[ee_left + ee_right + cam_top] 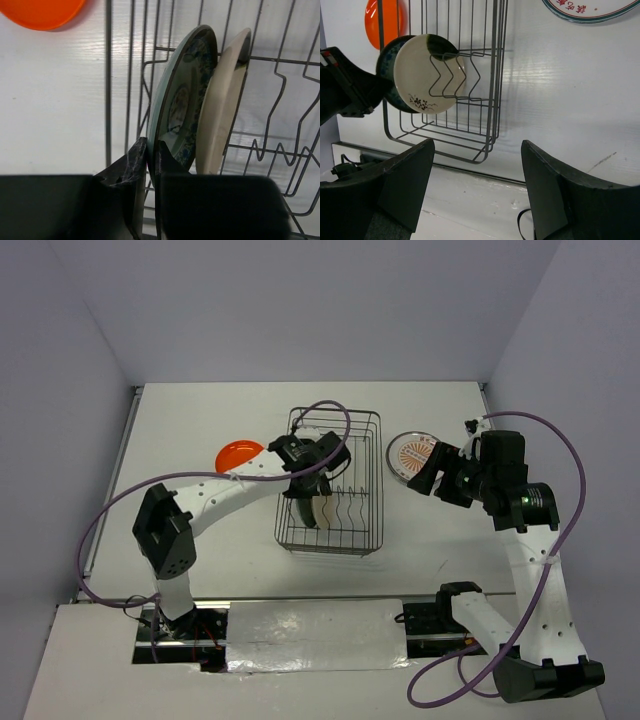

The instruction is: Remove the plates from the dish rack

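The orange plate lies empty, so before letting go, my left gripper needs to lift the dark plate from the rack (375, 480), tilt it flat and lower it onto the orange plate.
The dish rack (375, 480) stands mid-table. Two plates stand upright in it, side by side: a dark plate (182, 100) with a blue pattern and a cream plate (220, 105). My left gripper (151, 150) reaches into the rack and is shut on the dark plate's rim. In the top view that gripper (303, 490) sits over the rack's left half. An orange plate (238, 453) lies flat left of the rack. A plate with an orange-patterned centre (412, 457) lies right of it. My right gripper (440, 480) hovers open beside that plate, holding nothing.
The right wrist view shows the rack (495, 75) from its near right, with the cream plate (425, 75) facing the camera and wire prongs in front of it. The table's near edge (300, 598) runs just below the rack. Walls enclose the table on three sides.
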Controlling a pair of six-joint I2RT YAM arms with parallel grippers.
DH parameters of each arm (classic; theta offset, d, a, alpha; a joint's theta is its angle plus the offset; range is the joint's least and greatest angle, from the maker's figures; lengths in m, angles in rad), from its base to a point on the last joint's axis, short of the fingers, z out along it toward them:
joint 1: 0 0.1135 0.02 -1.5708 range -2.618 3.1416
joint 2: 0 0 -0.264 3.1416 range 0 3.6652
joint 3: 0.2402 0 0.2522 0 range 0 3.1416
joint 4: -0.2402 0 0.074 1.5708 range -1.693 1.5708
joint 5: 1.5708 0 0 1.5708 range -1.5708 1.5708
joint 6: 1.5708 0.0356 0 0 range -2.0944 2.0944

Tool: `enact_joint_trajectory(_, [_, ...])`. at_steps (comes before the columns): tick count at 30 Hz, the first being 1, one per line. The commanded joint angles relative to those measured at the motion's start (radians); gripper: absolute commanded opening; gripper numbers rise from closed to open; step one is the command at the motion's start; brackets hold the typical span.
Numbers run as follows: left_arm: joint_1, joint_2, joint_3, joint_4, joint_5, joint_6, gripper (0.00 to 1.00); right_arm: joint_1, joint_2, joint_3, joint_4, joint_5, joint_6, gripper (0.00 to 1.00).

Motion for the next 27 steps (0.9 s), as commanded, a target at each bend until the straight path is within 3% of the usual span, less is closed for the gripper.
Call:
enact_joint_trajectory(1, [0.002,-0.019,0.105,-0.098,-0.074,-0.016,0.08,0.007,-0.007,0.019,-0.003,0.007,-0.015,0.77])
enact_joint_trajectory(4, [0.005,-0.019,0.204,-0.18,-0.108,-0.047,0.0,0.006,-0.002,0.025,-0.001,0.005,-0.015,0.77])
enact_joint_trajectory(10, [0.042,-0.045,0.411,-0.314,-0.228,-0.139,0.0,0.006,0.012,0.041,-0.001,-0.004,-0.015,0.77])
enact_joint_trajectory(15, [0.187,-0.105,0.412,-0.31,-0.262,-0.118,0.0,0.007,0.015,0.031,0.013,-0.021,-0.009,0.77])
enact_joint_trajectory(19, [0.438,-0.219,0.176,-0.086,-0.092,-0.013,0.0,0.007,0.018,0.025,0.023,-0.027,-0.006,0.77])
enact_joint_trajectory(20, [0.474,-0.237,0.13,0.036,-0.053,0.029,0.0,0.006,0.019,0.024,0.025,-0.028,-0.006,0.77])
enact_joint_trajectory(25, [0.761,-0.292,-0.197,0.417,0.33,0.079,0.03,0.006,0.024,0.015,0.039,-0.037,-0.006,0.77])
enact_joint_trajectory(27, [0.825,-0.27,-0.289,0.556,0.465,0.059,0.04,0.006,0.026,0.011,0.039,-0.036,-0.009,0.77])
